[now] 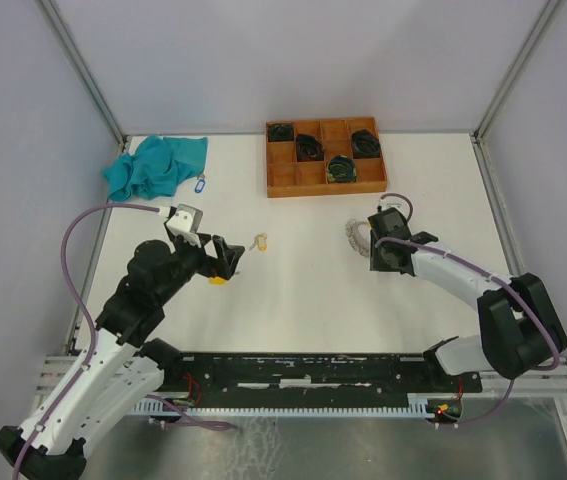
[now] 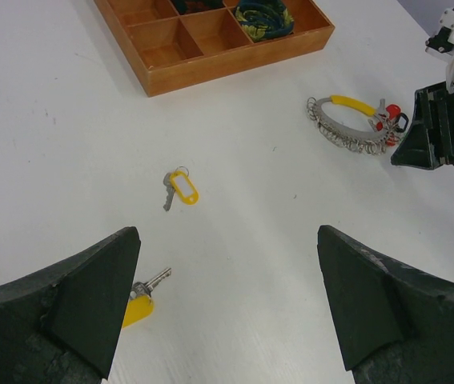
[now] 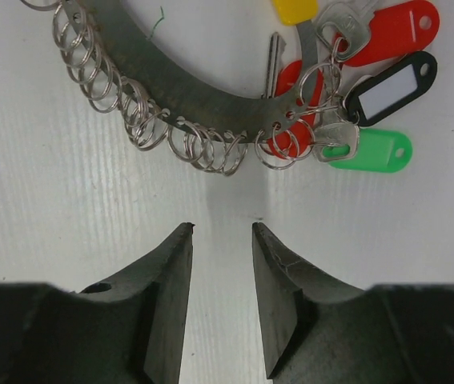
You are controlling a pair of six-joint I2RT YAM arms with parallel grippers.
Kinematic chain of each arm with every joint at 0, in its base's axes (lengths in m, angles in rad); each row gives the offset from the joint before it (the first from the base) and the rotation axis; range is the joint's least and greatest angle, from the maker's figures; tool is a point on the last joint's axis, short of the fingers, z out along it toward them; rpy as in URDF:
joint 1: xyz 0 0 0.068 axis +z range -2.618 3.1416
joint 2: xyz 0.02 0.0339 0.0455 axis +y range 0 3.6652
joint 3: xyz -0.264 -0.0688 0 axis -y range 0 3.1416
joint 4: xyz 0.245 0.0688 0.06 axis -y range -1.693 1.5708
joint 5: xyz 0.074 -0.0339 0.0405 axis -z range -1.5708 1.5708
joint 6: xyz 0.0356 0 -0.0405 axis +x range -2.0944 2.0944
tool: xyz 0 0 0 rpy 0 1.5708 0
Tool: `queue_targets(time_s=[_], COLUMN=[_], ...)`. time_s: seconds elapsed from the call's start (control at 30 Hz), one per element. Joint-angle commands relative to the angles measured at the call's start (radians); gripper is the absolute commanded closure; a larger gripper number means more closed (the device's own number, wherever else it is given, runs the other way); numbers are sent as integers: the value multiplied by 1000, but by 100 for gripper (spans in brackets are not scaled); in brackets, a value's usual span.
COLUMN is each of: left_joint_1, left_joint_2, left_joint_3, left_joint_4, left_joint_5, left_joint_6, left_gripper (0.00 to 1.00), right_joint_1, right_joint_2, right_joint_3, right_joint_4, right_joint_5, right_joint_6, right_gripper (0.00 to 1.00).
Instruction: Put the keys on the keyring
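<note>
My right gripper will move outward onto the rings at the near edge of the curved metal bar (image 1: 367, 254) (image 3: 231, 142) next, because bare table is still between them and my open fingertips.
A key with a yellow tag (image 2: 182, 186) lies on the white table ahead of my left gripper (image 2: 228, 240); it also shows in the top view (image 1: 259, 241). A second yellow-tagged key (image 2: 140, 304) lies beside my left finger (image 2: 90, 304), also seen from above (image 1: 219, 281). A blue-tagged key (image 1: 200, 184) lies near the cloth. My left gripper (image 1: 231, 262) is wide open and empty. The keyring (image 3: 170, 88), a curved metal bar with several rings, red, black and green tags and a yellow handle, lies just ahead of my right gripper (image 3: 222, 232), which is slightly open and empty.
A wooden compartment tray (image 1: 283, 185) with black coiled bundles stands at the back. A teal cloth (image 1: 155, 165) lies at the back left. The keyring (image 1: 355, 235) and right gripper (image 1: 371, 243) sit right of centre. Enclosure walls ring the table.
</note>
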Motion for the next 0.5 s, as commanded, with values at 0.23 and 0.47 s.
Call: queue_targets(time_s=[0.23,0.47], left_joint_1=[-3,-3], left_joint_2=[-16,-17], left_joint_3=[34,33], left_joint_4=[13,12], left_joint_5=[-7,-6], left_joint_6=[35,36], left_gripper=[2,2], right_joint_1=[-4,-3], right_joint_2=[74,114], right_joint_3=[56,63], right_joint_4=[118,158], right_joint_5=[122,157], right_joint_6=[20,35], right_gripper=[61,65])
